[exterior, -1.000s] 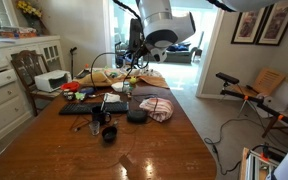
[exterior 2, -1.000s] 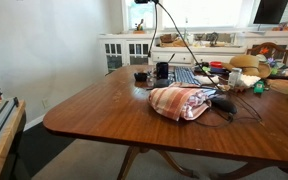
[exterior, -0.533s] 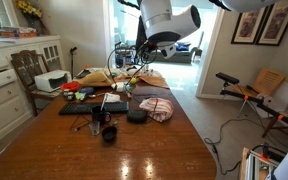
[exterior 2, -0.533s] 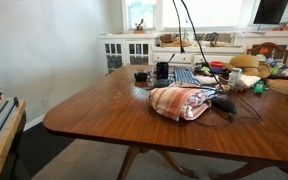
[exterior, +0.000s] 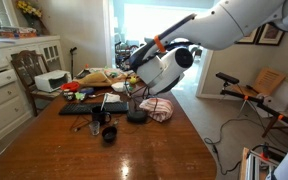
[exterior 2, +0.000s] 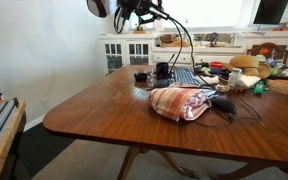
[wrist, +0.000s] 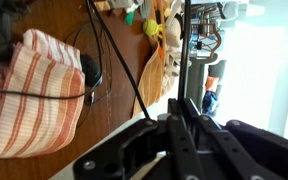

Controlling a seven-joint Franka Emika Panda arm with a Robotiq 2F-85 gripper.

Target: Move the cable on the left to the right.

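Note:
The cable arcs above the tabletop, so the robot's gripper next needs to go down from high above the table toward the black puck (exterior: 137, 116) beside the striped cloth to let go of the cable.
The cable (wrist: 187, 55) is a very thin black cord. In the wrist view it runs straight out from between my fingers, and a second strand (wrist: 114, 60) slants across the wooden table (wrist: 44, 15). My gripper (wrist: 184, 116) is shut on the cable. In an exterior view the gripper (exterior 2: 142, 12) is high above the table's far end. The cable (exterior 2: 189, 45) arcs down from it to the clutter there. In an exterior view the gripper (exterior: 135, 64) hangs over the middle of the table.
A red-striped cloth (exterior: 156, 108) (exterior 2: 181, 102) (wrist: 29, 95) lies mid-table, with a black puck (exterior: 136, 116), a flat black slab (exterior: 84, 108) and a dark cup (exterior: 109, 133) near it. Odds and ends (exterior: 104, 78) crowd the far end. A white cabinet (exterior: 4, 80) stands at the side.
The arm has swung lower over the table, and the gripper has shifted sideways with the cable still in it. The cable's arc moved with it.

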